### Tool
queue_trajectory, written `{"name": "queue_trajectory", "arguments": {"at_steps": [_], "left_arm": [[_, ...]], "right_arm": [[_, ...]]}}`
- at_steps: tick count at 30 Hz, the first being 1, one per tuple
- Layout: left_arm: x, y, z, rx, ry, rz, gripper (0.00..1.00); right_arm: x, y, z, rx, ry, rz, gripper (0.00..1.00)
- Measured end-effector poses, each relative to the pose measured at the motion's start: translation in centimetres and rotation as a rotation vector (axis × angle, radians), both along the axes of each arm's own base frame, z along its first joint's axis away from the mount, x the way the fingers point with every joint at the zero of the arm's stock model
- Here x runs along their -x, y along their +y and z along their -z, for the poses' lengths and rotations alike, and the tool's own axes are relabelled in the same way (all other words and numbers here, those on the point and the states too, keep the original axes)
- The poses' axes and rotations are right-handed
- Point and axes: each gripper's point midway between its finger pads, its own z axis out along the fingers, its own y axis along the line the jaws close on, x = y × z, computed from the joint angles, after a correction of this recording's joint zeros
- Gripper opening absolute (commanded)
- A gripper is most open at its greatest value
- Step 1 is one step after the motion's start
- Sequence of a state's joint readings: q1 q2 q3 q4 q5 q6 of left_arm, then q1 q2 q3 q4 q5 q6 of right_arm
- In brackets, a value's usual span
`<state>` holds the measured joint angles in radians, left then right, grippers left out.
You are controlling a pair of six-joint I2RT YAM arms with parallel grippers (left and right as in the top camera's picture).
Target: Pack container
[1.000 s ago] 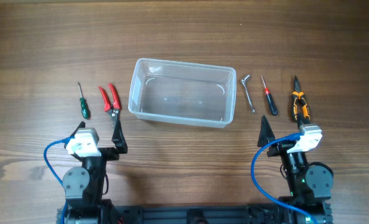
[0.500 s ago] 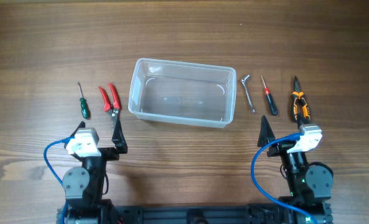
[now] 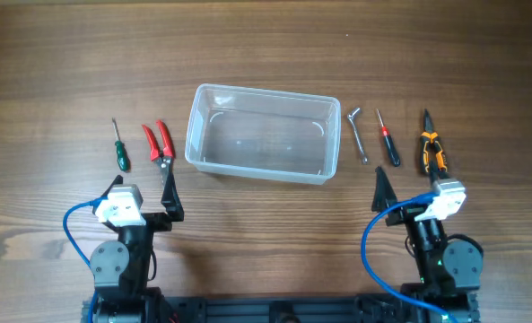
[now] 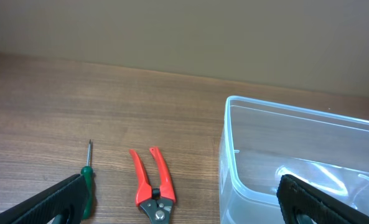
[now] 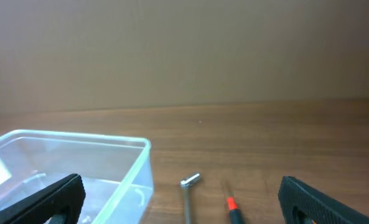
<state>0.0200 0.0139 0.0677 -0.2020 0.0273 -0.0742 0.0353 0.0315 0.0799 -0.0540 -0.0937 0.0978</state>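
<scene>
The red-and-black screwdriver's black handle [image 3: 392, 153] [image 5: 236, 216] is lying flat while my right gripper's open fingers face the wall. My right gripper should next reach outward, tip its fingers down and lower onto the handle.
The clear plastic container [image 3: 261, 135] stands empty mid-table; it also shows in the left wrist view [image 4: 284, 155] and the right wrist view [image 5: 78, 162]. A green screwdriver [image 3: 118, 151] and red-handled cutters [image 3: 158, 144] lie to its left. A silver L-shaped wrench [image 3: 359, 135], a red-and-black screwdriver [image 3: 388, 142] and orange-and-black pliers [image 3: 431, 151] lie to its right. My left gripper [image 3: 144, 188] is open and empty, just short of the cutters [image 4: 153, 183]. My right gripper [image 3: 409, 188] is open and empty, just short of the red-and-black screwdriver and the pliers [image 5: 189, 186].
The wooden table [image 3: 266, 54] runs wide behind the container. A plain wall rises beyond its far edge [image 4: 172, 37]. Both arm bases and their blue cables [image 3: 77, 224] sit at the near edge.
My right arm has shifted very slightly. The tools, the container and my left arm have not moved.
</scene>
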Motion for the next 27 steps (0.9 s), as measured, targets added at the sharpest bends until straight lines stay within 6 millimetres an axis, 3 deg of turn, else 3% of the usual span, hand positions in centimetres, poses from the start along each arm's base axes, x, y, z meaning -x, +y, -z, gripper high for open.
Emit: {"name": "queue_trajectory", "arguments": {"at_steps": [3, 6, 7, 9, 11, 14, 18, 19, 21, 23, 27], "left_arm": [[0.0, 0.0, 0.0, 0.000, 0.001, 0.000, 1.00], [0.0, 0.0, 0.1, 0.000, 0.003, 0.000, 1.00], [0.0, 0.0, 0.1, 0.000, 0.000, -0.001, 1.00], [0.0, 0.0, 0.1, 0.000, 0.003, -0.001, 1.00], [0.0, 0.0, 0.1, 0.000, 0.002, -0.001, 1.00], [0.0, 0.0, 0.1, 0.000, 0.002, -0.001, 1.00], [0.0, 0.0, 0.1, 0.000, 0.002, -0.001, 1.00], [0.0, 0.0, 0.1, 0.000, 0.002, -0.001, 1.00], [0.0, 0.0, 0.1, 0.000, 0.002, -0.001, 1.00], [0.0, 0.0, 0.1, 0.000, 0.002, -0.001, 1.00], [0.0, 0.0, 0.1, 0.000, 0.002, -0.001, 1.00]], "right_arm": [[-0.6, -0.9, -4.7, 0.080, 0.025, 0.051, 1.00], [-4.6, -0.5, -6.4, 0.189, 0.279, 0.014, 1.00], [-5.3, -0.3, -5.7, 0.209, 0.405, -0.015, 1.00], [-9.3, 0.4, -6.2, 0.234, 0.625, -0.077, 1.00], [-12.4, 0.7, -4.7, 0.239, 0.828, -0.119, 1.00], [-16.4, 0.9, -2.3, 0.244, 0.926, -0.133, 1.00], [-16.8, 0.8, 2.4, 0.207, 1.070, -0.124, 1.00], [-16.7, 0.7, 3.1, 0.212, 1.097, -0.117, 0.95], [-16.1, 0.3, 3.9, 0.250, 1.135, -0.118, 0.51], [-15.6, -0.5, 4.2, 0.302, 1.160, -0.103, 0.38], [-14.9, -1.8, 4.5, 0.374, 1.196, -0.064, 0.43]]}}
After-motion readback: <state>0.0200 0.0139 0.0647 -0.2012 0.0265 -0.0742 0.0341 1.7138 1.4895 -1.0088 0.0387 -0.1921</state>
